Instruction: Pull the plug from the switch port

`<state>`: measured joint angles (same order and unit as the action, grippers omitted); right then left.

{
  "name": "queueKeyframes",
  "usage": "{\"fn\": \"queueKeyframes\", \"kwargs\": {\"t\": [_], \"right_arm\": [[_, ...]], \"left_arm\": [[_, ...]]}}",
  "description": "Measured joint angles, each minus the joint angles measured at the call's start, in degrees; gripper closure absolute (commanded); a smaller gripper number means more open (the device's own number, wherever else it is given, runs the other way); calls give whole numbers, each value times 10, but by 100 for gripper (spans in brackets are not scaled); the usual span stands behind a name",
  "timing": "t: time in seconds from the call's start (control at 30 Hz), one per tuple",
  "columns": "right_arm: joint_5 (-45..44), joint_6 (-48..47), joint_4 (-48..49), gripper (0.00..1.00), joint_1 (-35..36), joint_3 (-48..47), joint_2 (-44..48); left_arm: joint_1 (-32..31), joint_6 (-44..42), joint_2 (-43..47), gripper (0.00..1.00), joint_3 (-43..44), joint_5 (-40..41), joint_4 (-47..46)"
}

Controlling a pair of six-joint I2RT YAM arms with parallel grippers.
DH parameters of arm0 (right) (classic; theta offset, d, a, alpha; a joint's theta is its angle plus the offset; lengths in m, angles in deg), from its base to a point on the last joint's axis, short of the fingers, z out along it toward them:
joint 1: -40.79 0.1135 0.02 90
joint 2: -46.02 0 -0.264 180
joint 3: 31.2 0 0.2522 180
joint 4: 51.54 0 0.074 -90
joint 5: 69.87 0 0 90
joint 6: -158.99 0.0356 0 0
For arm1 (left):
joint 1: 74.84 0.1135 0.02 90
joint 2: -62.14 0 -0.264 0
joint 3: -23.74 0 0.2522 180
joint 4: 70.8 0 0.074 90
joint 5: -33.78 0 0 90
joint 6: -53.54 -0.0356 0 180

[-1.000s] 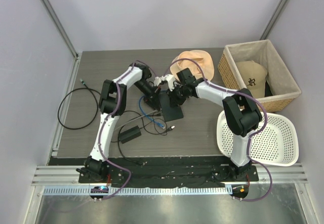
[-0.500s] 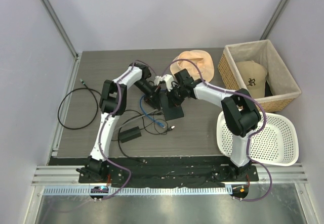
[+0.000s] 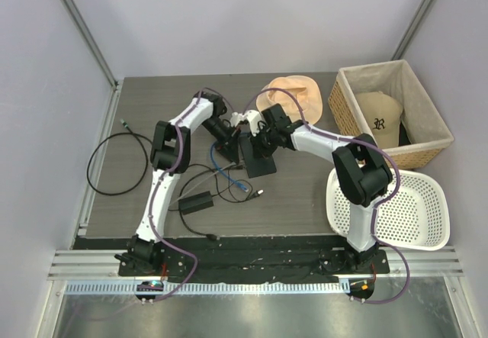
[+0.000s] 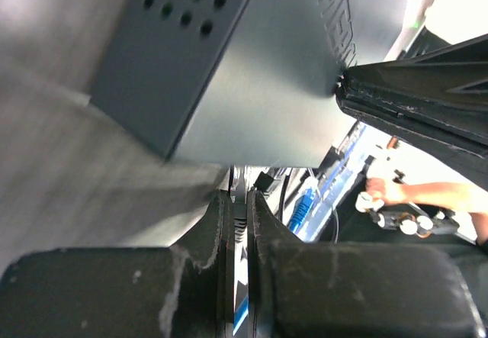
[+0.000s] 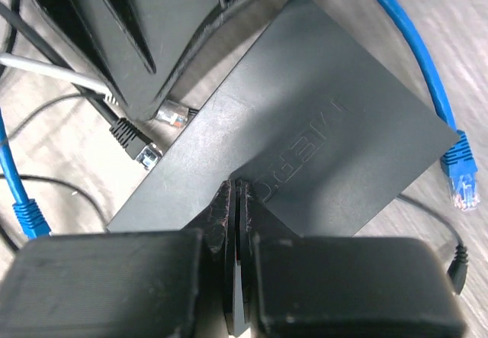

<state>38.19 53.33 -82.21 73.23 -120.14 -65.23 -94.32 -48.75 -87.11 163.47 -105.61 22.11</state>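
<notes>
The left gripper pulls from the switch [image 3: 259, 162] next, up, outward and to the left in the top view, and releases the plug there, since the far tabletop is bare.
The flat black switch [image 3: 259, 162] lies mid-table and shows in both wrist views [image 4: 259, 71] [image 5: 305, 147]. My left gripper [image 3: 231, 149] [image 4: 239, 197] is shut on the plug [image 4: 240, 208], with white-grey cable showing between the fingers. In the right wrist view the plug's clear tip [image 5: 171, 114] sits at the switch's edge; I cannot tell if it is inside a port. My right gripper [image 3: 258, 141] [image 5: 236, 189] is shut, its tips pressed on the switch's top. A blue cable [image 3: 227, 172] [image 5: 415, 56] runs to a loose end [image 3: 244, 191] [image 5: 461, 179].
A black plug [image 5: 136, 141] sits at the same switch edge. A black adapter brick [image 3: 195, 201] and thin black leads lie near left. A black cable loop [image 3: 114, 162] is far left. A peach hat [image 3: 290, 94], a wicker basket [image 3: 351, 101] and a white basket [image 3: 427, 201] are right.
Both grippers and the switch have shifted slightly towards the far side of the table. Both grippers stay shut.
</notes>
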Motion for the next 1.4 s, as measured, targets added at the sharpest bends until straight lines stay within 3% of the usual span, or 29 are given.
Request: {"fn": "queueKeyframes", "kwargs": {"t": [0.13,0.33,0.5,0.6,0.87,1.1,1.4], "right_arm": [[-5,0,10,99,-3,4,0],[-6,0,20,99,-2,9,2],[-9,0,21,99,4,8,2],[-9,0,21,99,4,8,1],[-9,0,21,99,4,8,1],[-9,0,20,99,4,7,1],[-9,0,17,99,4,5,0]], "left_arm": [[0,-1,-8,100,21,6,-1],[3,-9,64,100,-115,-17,-89],[0,-24,113,100,-148,52,-124],[3,-25,138,100,-124,105,-123],[74,-26,157,100,90,134,-106],[138,-30,228,100,118,203,-130],[167,-75,315,100,88,310,-258]]}}
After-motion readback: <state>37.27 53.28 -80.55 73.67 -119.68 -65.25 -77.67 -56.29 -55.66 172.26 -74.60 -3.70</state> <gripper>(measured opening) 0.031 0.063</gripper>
